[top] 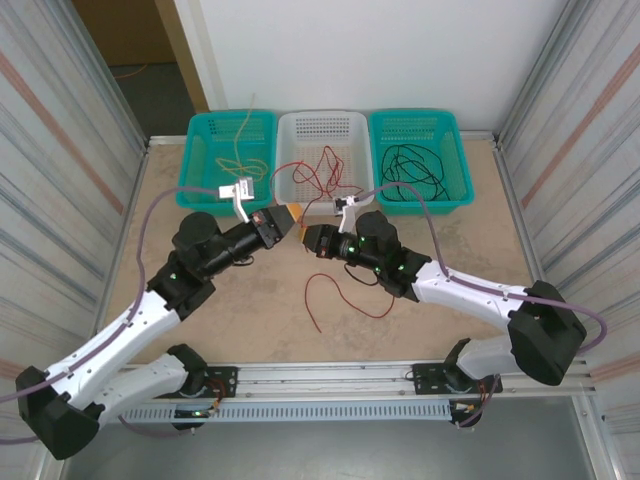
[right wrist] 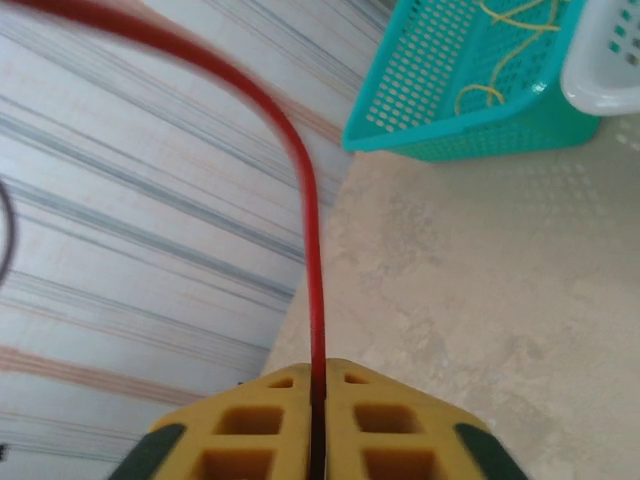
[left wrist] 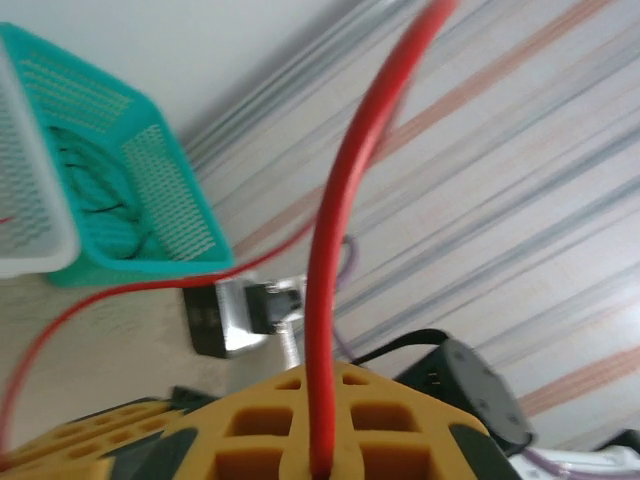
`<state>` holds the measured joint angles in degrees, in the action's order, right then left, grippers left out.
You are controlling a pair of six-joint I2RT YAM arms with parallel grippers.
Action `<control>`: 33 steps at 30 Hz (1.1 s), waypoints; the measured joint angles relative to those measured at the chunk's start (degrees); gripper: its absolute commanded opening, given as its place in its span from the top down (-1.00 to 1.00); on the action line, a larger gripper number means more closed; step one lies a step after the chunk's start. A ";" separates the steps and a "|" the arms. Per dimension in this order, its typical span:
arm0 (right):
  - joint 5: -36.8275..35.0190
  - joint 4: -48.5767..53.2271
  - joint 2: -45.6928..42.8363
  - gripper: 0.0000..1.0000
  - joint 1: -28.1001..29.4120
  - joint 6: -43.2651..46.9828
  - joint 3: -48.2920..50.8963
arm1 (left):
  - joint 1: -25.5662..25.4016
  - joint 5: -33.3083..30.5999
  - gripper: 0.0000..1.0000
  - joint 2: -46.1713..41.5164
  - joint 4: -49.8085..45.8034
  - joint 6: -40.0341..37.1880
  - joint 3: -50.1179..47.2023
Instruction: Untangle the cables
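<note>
I should next pull my right gripper outward to the near rim of the black cables' basket (top: pixel 408 206), which is farther out, straightening the arced red cable before releasing it.
My two grippers face each other, tips close together, above the middle of the table. The left gripper (top: pixel 287 222) (left wrist: pixel 322 458) is shut on a red cable (left wrist: pixel 335 230) that rises from between its yellow pads and arcs upward. The right gripper (top: pixel 309 238) (right wrist: pixel 317 400) is shut on a red cable (right wrist: pixel 312 250) too, which runs straight up from the closed pads and bends left. A loose red strand (top: pixel 340 296) curls on the table below them. More red cables (top: pixel 325 172) lie in the white basket (top: pixel 290 125).
A teal basket (top: pixel 205 130) at the back left holds yellow cables (top: pixel 240 155). The back right teal basket (top: pixel 455 150) holds black cables (top: pixel 412 168). Striped walls close in both sides. Bare tabletop lies in front of the arms.
</note>
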<state>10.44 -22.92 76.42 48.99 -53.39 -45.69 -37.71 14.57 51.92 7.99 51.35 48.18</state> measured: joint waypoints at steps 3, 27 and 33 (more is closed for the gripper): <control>-3.10 7.34 -0.98 1.00 -0.04 2.69 -1.40 | 3.45 -4.24 1.00 0.42 -15.47 -6.80 9.92; -31.82 54.53 -17.42 1.00 -9.38 28.87 -13.03 | -2.91 -30.12 1.00 7.41 -56.65 -40.37 20.96; -31.15 58.66 -14.10 1.00 -14.01 29.75 -18.43 | -3.34 -27.36 1.00 8.70 -57.46 -44.50 21.00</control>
<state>-20.71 35.75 62.33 34.98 -23.64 -64.12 -41.06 -12.80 60.62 -49.47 6.85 69.19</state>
